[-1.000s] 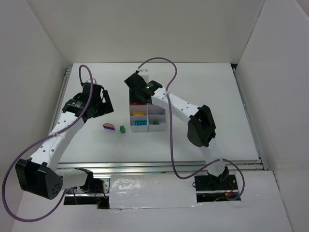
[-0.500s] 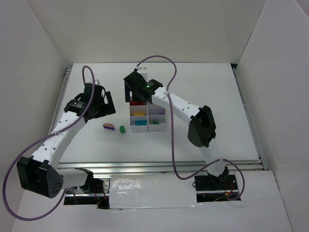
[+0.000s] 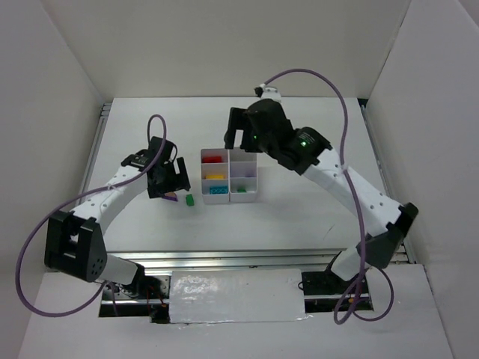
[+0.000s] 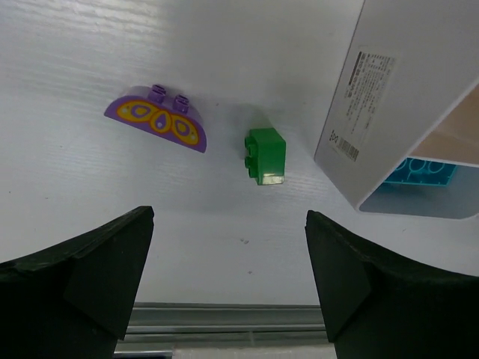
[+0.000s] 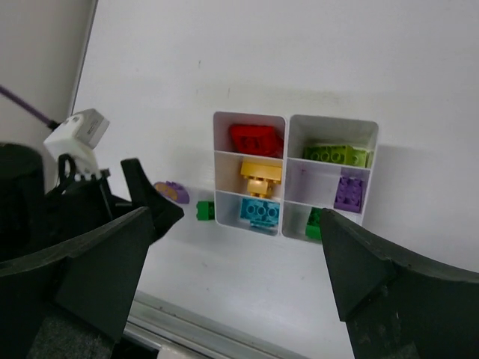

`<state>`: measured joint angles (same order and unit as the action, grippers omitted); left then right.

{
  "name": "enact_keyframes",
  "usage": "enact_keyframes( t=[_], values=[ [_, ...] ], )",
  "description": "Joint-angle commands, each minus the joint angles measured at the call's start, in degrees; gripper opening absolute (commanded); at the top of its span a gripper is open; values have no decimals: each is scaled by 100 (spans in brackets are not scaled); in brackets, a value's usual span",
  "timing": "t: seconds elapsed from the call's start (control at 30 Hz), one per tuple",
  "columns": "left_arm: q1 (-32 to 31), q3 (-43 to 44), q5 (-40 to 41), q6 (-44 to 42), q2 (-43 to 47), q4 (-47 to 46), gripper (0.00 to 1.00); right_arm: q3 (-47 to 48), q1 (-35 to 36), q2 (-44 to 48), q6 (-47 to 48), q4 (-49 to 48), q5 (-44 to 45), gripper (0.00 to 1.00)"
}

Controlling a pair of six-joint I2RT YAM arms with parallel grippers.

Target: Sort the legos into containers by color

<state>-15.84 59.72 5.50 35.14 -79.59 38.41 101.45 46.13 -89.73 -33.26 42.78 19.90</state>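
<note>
I should next narrow the fingers of my left gripper and lower it to the right in the top view onto the small green brick [image 3: 189,200] [image 4: 266,155], because the side of the container is close by.
The white six-compartment container [image 3: 228,200] stands mid-table. In the right wrist view [image 5: 287,120] it holds a red [image 5: 254,138], a yellow [image 5: 260,173] and a teal brick [image 5: 260,212] in the left column, and a lime-green [image 5: 337,155], a purple [image 5: 349,193] and a dark green brick [image 5: 314,223] in the right. A purple half-round brick [image 4: 157,118] and a small green brick [image 4: 266,155] lie on the table left of it. My left gripper [image 4: 228,277] is open and empty, just above and near these two. My right gripper [image 5: 236,284] is open and empty, raised over the container's far side.
A metal rail [image 3: 247,258] runs along the table's near edge. White walls close in the left, back and right sides. The left arm's purple cable [image 3: 153,123] loops above its wrist.
The right arm has swung up and to the right, lifting its gripper off the container's back. The left gripper has moved right and nearer, toward the purple half-round brick.
</note>
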Motion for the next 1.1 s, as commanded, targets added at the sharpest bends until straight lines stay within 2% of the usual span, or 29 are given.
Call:
enact_keyframes(
  t=[0.0, 0.37, 0.63, 0.93, 1.07],
  values=[
    [-86, 337, -190, 678, -432, 69, 95, -729, -86, 385, -58, 11, -284, 100],
    [-446, 1295, 143, 1803, -1744, 860, 75, -1680, -473, 1230, -59, 20, -847, 100],
    [-508, 1164, 127, 2129, -2007, 782, 65, -1672, -772, 1345, 187, -42, -1251, 100],
    [-517, 1199, 276, 2094, -2323, 694, 65, -1672, -886, 1371, 276, -77, -1498, 100],
    [-517, 1147, 311, 2076, -2394, 624, 61, -1655, -904, 1380, 276, -51, -1507, 100]
  ],
)
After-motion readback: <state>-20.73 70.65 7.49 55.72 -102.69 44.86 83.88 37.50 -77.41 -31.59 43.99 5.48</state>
